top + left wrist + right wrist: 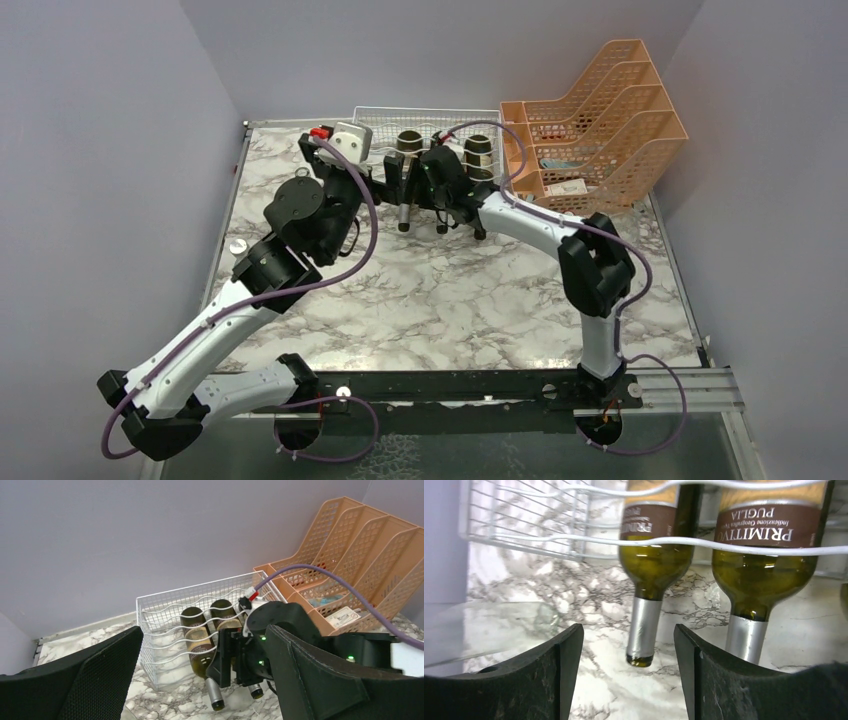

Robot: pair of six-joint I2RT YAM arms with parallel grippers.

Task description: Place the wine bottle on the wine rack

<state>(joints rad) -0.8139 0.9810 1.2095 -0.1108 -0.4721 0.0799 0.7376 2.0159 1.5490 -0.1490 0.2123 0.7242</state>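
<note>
The clear bottle [504,631] is outside the rack, so my right gripper needs to move to it next, going to the left in the top view and turning away from the green bottles' silver necks.
The white wire wine rack [388,122] stands at the back of the marble table; it also shows in the left wrist view [165,611]. Green wine bottles lie in its wavy cradles, silver necks sticking out towards me: one [655,562] on the left, one [764,572] beside it. The left wrist view shows them too [199,641]. My right gripper [629,675] is open, just short of the left bottle's neck [642,630], touching nothing. My left gripper [200,690] is open and empty, left of the rack, with the right gripper [239,656] ahead of it.
An orange perforated tiered file tray [600,120] stands right of the rack, holding some papers. Grey walls close in the table at the back and both sides. Both arms [300,215] crowd the space in front of the rack.
</note>
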